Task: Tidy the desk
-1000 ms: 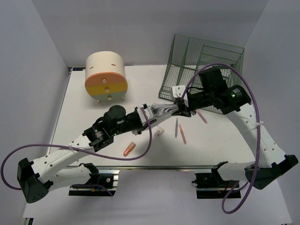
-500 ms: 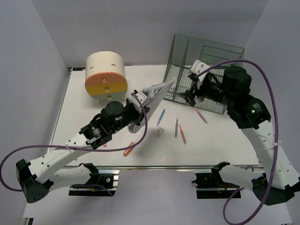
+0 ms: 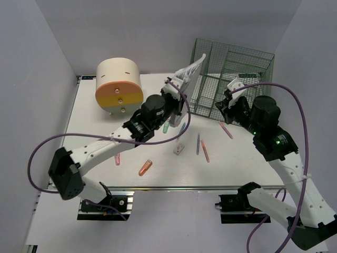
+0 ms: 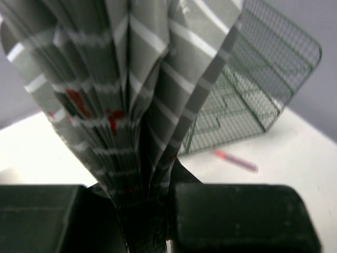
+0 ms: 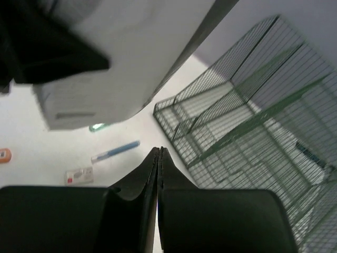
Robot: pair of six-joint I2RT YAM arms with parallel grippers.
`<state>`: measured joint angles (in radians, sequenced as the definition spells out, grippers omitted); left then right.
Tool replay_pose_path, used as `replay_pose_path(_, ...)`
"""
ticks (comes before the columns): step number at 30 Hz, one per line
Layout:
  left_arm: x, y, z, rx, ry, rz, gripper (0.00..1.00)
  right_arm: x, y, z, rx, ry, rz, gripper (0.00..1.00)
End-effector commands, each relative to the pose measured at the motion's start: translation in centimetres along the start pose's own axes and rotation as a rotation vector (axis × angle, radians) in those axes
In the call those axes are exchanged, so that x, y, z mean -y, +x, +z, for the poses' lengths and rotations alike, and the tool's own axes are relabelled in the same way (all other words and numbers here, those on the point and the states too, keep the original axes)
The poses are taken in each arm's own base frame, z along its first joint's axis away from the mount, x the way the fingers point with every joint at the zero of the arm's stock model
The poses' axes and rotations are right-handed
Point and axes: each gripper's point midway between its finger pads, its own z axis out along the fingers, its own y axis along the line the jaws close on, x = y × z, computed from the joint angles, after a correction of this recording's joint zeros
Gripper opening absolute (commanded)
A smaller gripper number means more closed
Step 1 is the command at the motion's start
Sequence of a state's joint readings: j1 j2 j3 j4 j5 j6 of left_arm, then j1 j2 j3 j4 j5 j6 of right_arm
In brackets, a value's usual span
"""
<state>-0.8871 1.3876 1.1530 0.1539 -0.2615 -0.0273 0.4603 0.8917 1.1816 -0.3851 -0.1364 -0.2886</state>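
Note:
The grey bag should go outward and down into the rack's end slot (image 3: 200,86) nearest the drawer box, carried and then released by my left gripper, because that slot is empty.
The desk (image 3: 105,142) is a white tabletop with pens scattered on it. My left gripper (image 3: 175,90) is shut on a grey bag with white stripes (image 3: 188,71) and holds it up in the air, just left of the green wire rack (image 3: 237,74). In the left wrist view the bag's folds (image 4: 131,79) fan out above the left gripper (image 4: 152,211). My right gripper (image 3: 223,104) hovers in front of the rack; its jaws are pressed together with nothing between them, as the right gripper (image 5: 159,153) shows in its own wrist view.
A cream-and-orange round drawer box (image 3: 118,87) stands at the back left. On the desk lie a blue pen (image 3: 181,129), a green pen (image 3: 166,126), a pink pen (image 3: 225,129), a grey pen (image 3: 198,143), a red pen (image 3: 205,153), an eraser (image 3: 179,150) and an orange marker (image 3: 145,167).
My left arm has swung the bag from low over the desk up and back toward the rack. My right gripper has drawn away from the bag to the right and shut.

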Motion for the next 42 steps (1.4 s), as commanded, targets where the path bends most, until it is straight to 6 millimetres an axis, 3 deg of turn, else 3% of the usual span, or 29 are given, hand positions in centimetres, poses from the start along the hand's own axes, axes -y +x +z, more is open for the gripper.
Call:
replay_pose_path(1, -1.3, -9.9, 2.0, 0.303, -0.045, -0.110, 0.00, 0.1, 0.5, 0.3, 0.037, 0.016, 0.034, 0.00)
replay_pose_path(2, -1.4, -11.6, 2.6, 0.340, -0.041, -0.122, 0.00, 0.0, 1.0, 0.4, 0.030, 0.013, 0.039, 0.00)
replay_pose_path(4, -1.8, -10.6, 5.2, 0.316, -0.036, -0.125, 0.00, -0.1, 2.0, 0.4, 0.018, 0.012, 0.043, 0.00)
replay_pose_path(5, -1.9, -12.1, 5.9, 0.339, -0.026, -0.132, 0.00, 0.0, 2.2, 0.5, 0.020, 0.018, 0.043, 0.00)
replay_pose_path(7, -1.8, -10.4, 8.5, 0.289, -0.001, -0.118, 0.00, 0.9, 3.1, 0.4, 0.003, 0.067, 0.040, 0.00)
replay_pose_path(10, -3.3, -10.7, 11.1, 0.286, -0.012, -0.111, 0.00, 2.1, 4.0, 0.4, -0.017, 0.128, 0.031, 0.00)
replay_pose_path(11, -4.5, -9.9, 11.7, 0.275, -0.023, -0.105, 0.00, 2.3, 4.2, 0.3, -0.019, 0.134, 0.029, 0.00)
replay_pose_path(12, -4.9, -11.6, 12.0, 0.313, -0.014, -0.121, 0.00, 2.2, 4.6, 0.4, -0.027, 0.130, 0.028, 0.00)
replay_pose_path(13, -4.8, -10.4, 13.3, 0.294, 0.015, -0.120, 0.00, 2.0, 5.1, 0.5, -0.033, 0.114, 0.029, 0.00)
replay_pose_path(15, -6.0, -11.0, 14.3, 0.313, 0.023, -0.126, 0.00, 1.7, 5.7, 0.8, -0.037, 0.097, 0.032, 0.00)
replay_pose_path(17, -6.3, -9.8, 15.8, 0.306, 0.076, -0.125, 0.00, 1.6, 6.7, 1.1, -0.051, 0.089, 0.043, 0.00)
replay_pose_path(18, -5.9, -10.7, 16.1, 0.331, 0.099, -0.129, 0.00, 1.8, 6.9, 1.2, -0.048, 0.090, 0.046, 0.00)
replay_pose_path(20, -5.5, -9.4, 17.5, 0.321, 0.160, -0.131, 0.00, 1.6, 7.7, 1.5, -0.059, 0.078, 0.053, 0.00)
replay_pose_path(21, -6.0, -10.4, 17.8, 0.337, 0.171, -0.127, 0.00, 1.8, 7.8, 1.6, -0.054, 0.080, 0.057, 0.00)
replay_pose_path(22, -6.1, -8.9, 18.9, 0.309, 0.200, -0.126, 0.00, 1.6, 8.4, 1.7, -0.065, 0.075, 0.065, 0.00)
replay_pose_path(24, -6.2, -9.6, 19.3, 0.325, 0.237, -0.140, 0.00, 1.9, 8.8, 1.9, -0.063, 0.079, 0.075, 0.00)
replay_pose_path(25, -6.4, -8.5, 19.9, 0.307, 0.253, -0.154, 0.00, 1.9, 9.1, 2.1, -0.065, 0.076, 0.078, 0.00)
replay_pose_path(28, -6.7, -8.4, 20.3, 0.325, 0.269, -0.177, 0.00, 2.0, 10.1, 2.3, -0.084, 0.077, 0.082, 0.00)
replay_pose_path(29, -7.4, -7.6, 20.8, 0.321, 0.252, -0.180, 0.00, 1.9, 10.2, 2.3, -0.084, 0.070, 0.081, 0.00)
replay_pose_path(37, -8.2, -5.4, 23.0, 0.400, 0.229, -0.170, 0.00, 1.2, 11.7, 2.5, -0.100, 0.051, 0.079, 0.00)
replay_pose_path(38, -8.3, -6.2, 23.2, 0.420, 0.230, -0.165, 0.00, 1.1, 11.8, 2.6, -0.095, 0.044, 0.073, 0.00)
replay_pose_path(39, -8.4, -4.8, 24.0, 0.407, 0.224, -0.169, 0.00, 0.9, 12.2, 2.6, -0.100, 0.040, 0.074, 0.00)
replay_pose_path(41, -8.5, -4.9, 24.2, 0.442, 0.225, -0.163, 0.00, 0.6, 12.6, 2.7, -0.101, 0.030, 0.073, 0.00)
replay_pose_path(42, -8.8, -4.1, 24.6, 0.440, 0.212, -0.164, 0.00, 0.5, 12.9, 2.7, -0.106, 0.025, 0.075, 0.00)
